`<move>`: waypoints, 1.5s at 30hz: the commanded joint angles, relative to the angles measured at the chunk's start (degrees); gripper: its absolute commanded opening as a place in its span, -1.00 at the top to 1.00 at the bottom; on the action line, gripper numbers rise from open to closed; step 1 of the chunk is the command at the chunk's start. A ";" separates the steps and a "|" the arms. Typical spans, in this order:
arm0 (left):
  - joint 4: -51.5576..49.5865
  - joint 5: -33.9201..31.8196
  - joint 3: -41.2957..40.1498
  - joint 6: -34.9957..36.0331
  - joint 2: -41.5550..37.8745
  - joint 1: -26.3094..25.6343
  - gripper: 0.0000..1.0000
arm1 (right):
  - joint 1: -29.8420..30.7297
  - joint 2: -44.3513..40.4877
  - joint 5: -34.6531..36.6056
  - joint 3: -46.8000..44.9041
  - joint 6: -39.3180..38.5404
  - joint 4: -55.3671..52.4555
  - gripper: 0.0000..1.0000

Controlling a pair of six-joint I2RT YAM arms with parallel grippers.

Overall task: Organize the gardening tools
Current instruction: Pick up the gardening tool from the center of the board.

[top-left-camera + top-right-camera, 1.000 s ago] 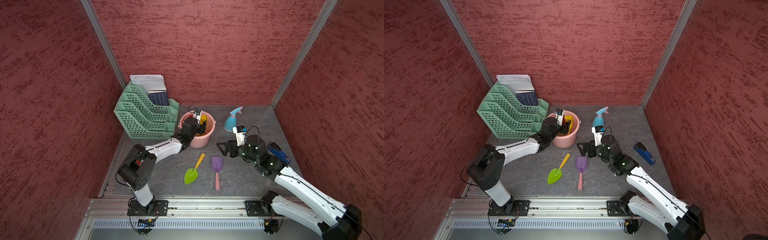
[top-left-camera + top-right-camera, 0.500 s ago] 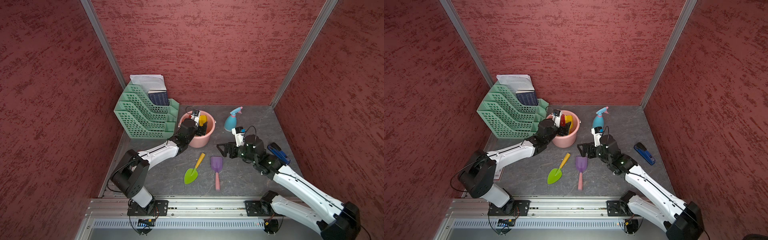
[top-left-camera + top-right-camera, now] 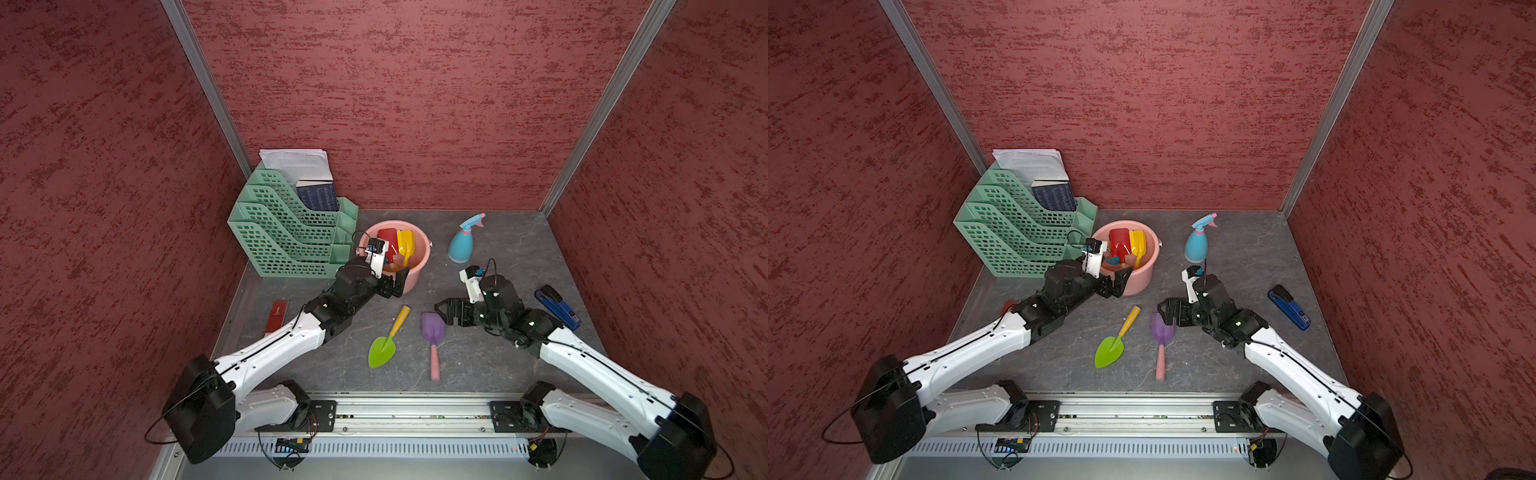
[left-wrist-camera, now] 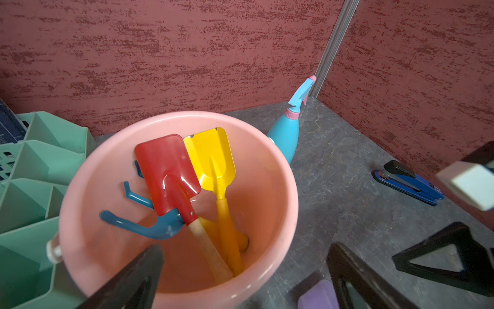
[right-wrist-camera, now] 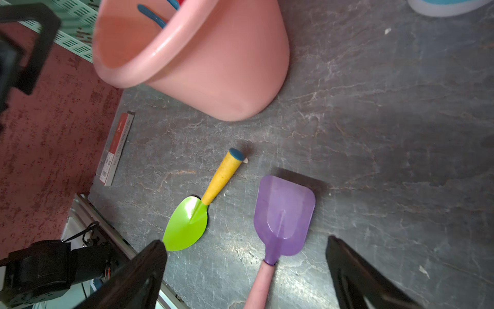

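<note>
I will next move my right gripper's open fingers back and down around the purple shovel's pink handle (image 3: 434, 359) (image 5: 259, 284) to close them, because the handle is below the gripper and closer to my base.
A pink bucket (image 3: 417, 272) holds a red shovel (image 4: 167, 171), a yellow shovel (image 4: 211, 157) and a blue fork-rake (image 4: 160, 227). My left gripper (image 3: 397, 284) stands open and empty at the bucket's near rim; in the left wrist view the left gripper (image 4: 244, 254) straddles that rim. On the floor lie a green trowel (image 3: 381, 352) and a purple shovel (image 3: 432, 328). My right gripper (image 3: 446, 311) is open just right of the purple blade. In the right wrist view the purple shovel (image 5: 283, 211) lies between the right gripper's (image 5: 246, 246) fingers, untouched. A light-blue spray bottle (image 3: 461, 245) stands behind.
A green file organizer (image 3: 286, 232) with papers stands left of the bucket. A flat red strip (image 3: 276, 316) lies by the left wall, under my left arm. A blue-and-black stapler (image 3: 557, 305) sits at the right. A metal rail (image 3: 399, 409) runs along the front edge.
My left gripper has opened and drawn back from inside the bucket to its near rim, leaving the red shovel inside. The right gripper has shifted slightly toward the purple shovel.
</note>
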 commanded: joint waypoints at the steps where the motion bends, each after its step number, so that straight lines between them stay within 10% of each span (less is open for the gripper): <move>1: -7.20 1.82 -0.82 -3.04 -3.07 -0.14 -0.99 | 0.50 2.98 -0.71 -0.08 0.80 -2.84 -0.97; 24: -17.57 7.16 -6.50 -10.09 -12.84 3.66 -0.99 | 13.66 21.54 2.43 10.96 2.77 -22.27 -0.87; 45: -19.64 8.81 -7.38 -10.76 -13.73 6.24 -0.99 | 19.25 33.18 4.43 13.15 13.77 -19.61 -0.07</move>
